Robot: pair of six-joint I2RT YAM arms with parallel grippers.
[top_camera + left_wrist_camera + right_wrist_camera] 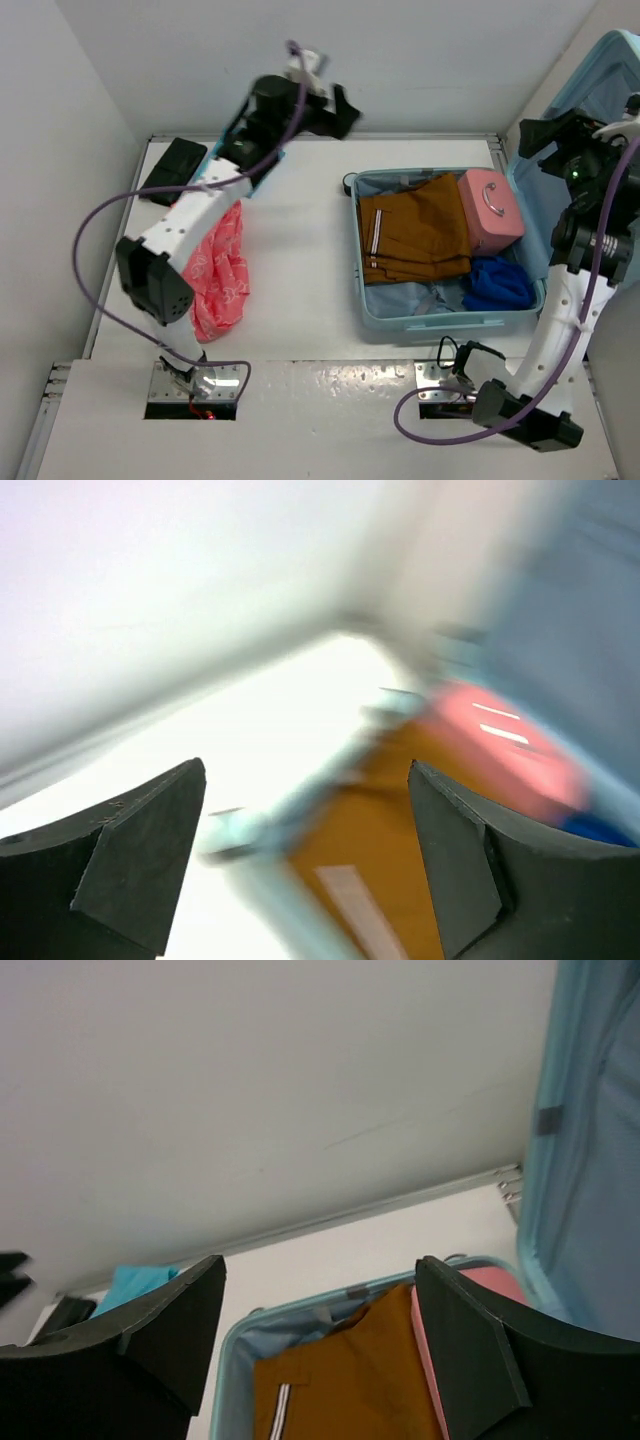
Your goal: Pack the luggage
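Note:
My left gripper needs to swing to the left in the top view to reach the teal cloth outside the luggage (450, 320). Then it needs to go down onto the teal cloth's edge on the luggage side.
The luggage (450, 320) lies open on the right of the table, its lid (600, 80) standing up at the far right. Inside lie a folded orange-brown garment (415, 240), a small pink case (490, 210) and a blue cloth (497, 285). My left gripper (338, 110) hangs high near the back wall, left of the luggage, open and empty. Its wrist view is blurred and shows the open left gripper (307, 780) over the luggage rim (260, 830) and garment (370, 860). My right gripper (530, 135) is raised beside the lid; in its wrist view the right gripper (320, 1270) is open with nothing in it.
A pink patterned cloth (220, 270) lies on the table under the left arm. A teal cloth (268, 165) and a flat black object (175, 170) sit at the back left. White walls close in the table at the back and left.

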